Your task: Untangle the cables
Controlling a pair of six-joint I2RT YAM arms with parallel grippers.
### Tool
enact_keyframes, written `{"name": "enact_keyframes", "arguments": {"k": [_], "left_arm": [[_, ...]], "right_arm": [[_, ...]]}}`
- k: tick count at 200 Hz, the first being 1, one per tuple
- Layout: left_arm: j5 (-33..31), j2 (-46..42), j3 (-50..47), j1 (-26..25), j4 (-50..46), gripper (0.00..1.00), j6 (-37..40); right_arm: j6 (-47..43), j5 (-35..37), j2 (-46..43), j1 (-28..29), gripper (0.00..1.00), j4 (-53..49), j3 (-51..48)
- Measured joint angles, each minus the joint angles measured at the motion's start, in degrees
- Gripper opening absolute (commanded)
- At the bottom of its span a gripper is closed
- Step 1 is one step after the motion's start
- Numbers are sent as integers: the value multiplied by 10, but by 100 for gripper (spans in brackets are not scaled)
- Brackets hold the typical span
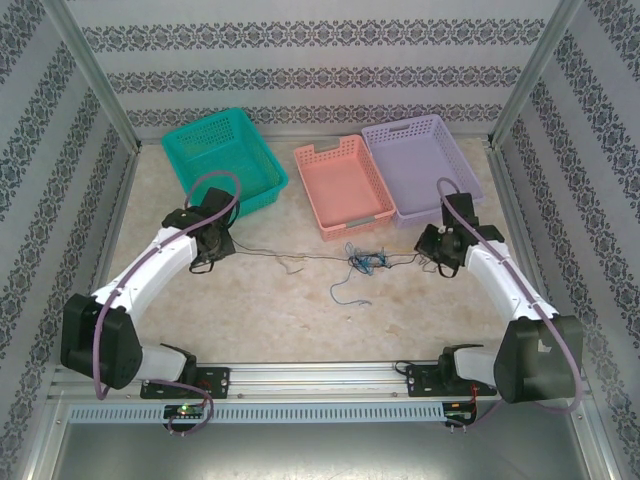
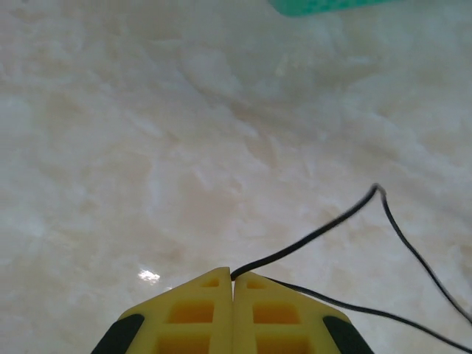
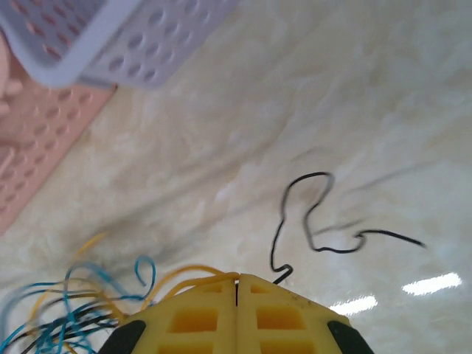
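The right gripper lowers toward the table and releases the yellow pieces of cable there next, since they still run into the tangle (image 1: 365,262).
The cables form a small blue, black and yellow tangle (image 1: 365,262) on the table in front of the pink basket. One black cable (image 1: 290,257) runs in a thin line from the tangle leftward to my left gripper (image 1: 220,252). In the left wrist view that gripper (image 2: 233,274) is shut on the black cable (image 2: 317,234), which leaves the fingertips and bends away to the right. My right gripper (image 1: 429,257) sits just right of the tangle. In its wrist view the right gripper (image 3: 237,279) is shut on yellow strands (image 3: 193,274); a black strand (image 3: 295,206) curls beside it.
A green basket (image 1: 225,155) stands at the back left, a pink basket (image 1: 343,185) and a lilac basket (image 1: 425,165) at the back middle and right. A loose blue strand (image 1: 345,290) trails from the tangle toward the near edge. Patterned walls enclose the table.
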Motion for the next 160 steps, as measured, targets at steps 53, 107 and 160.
{"name": "enact_keyframes", "arguments": {"k": [53,107,160], "left_arm": [[27,-4,-1,2,4,0,7],[87,-5,13,2,17,0,23],[39,-39,90,2,-35,0,3]], "right_arm": [[-2,0,29,-15,0,0,17],[-7,-21,83,-11,0,8,18],[-1,-29,80,-32,0,9,-2]]}}
